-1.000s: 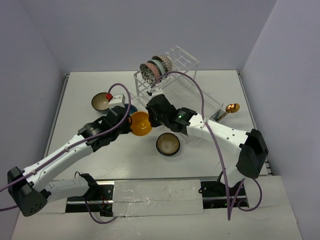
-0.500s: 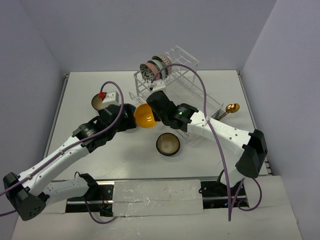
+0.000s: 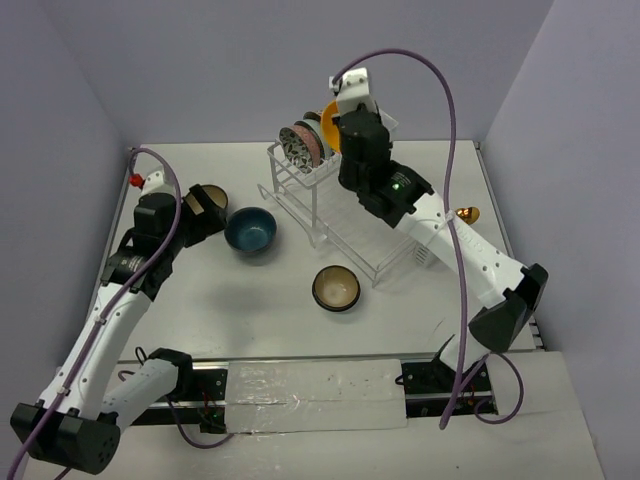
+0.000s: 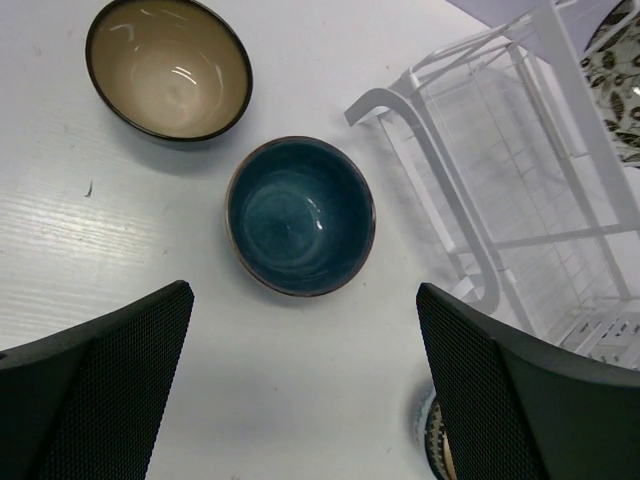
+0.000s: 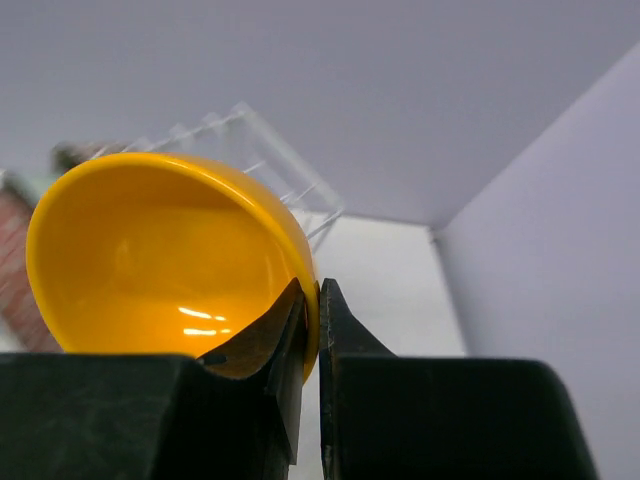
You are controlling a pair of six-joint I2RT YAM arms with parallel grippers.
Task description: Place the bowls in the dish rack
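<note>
My right gripper turns and lowers the yellow bowl into the upper shelf (image 3: 339,134) (image 5: 268,178) next, beside the standing bowls, where the rack's end is free.
My right gripper (image 3: 338,118) (image 5: 312,292) is shut on the rim of a yellow bowl (image 5: 160,255) (image 3: 328,111), holding it up at the far top of the dish rack (image 3: 352,205) (image 5: 250,122), beside several bowls (image 3: 303,141) that stand on edge in the upper shelf. On the table lie a dark blue bowl (image 3: 250,230) (image 4: 300,215), a brown bowl with a cream inside (image 3: 212,196) (image 4: 168,65) and another brown bowl (image 3: 336,288). Above the table, just left of the blue bowl, my left gripper (image 3: 203,222) (image 4: 302,310) is open and holds nothing.
A gold spoon (image 3: 465,215) lies to the right of the rack. In the left wrist view, the rack's white legs (image 4: 470,230) stand right of the blue bowl, and a patterned bowl rim (image 4: 432,440) peeks from behind my right finger. Walls close in both sides.
The left gripper has let go of the yellow bowl, opened and drawn back to the left. The right gripper took the bowl and lifted it to the rack's top.
</note>
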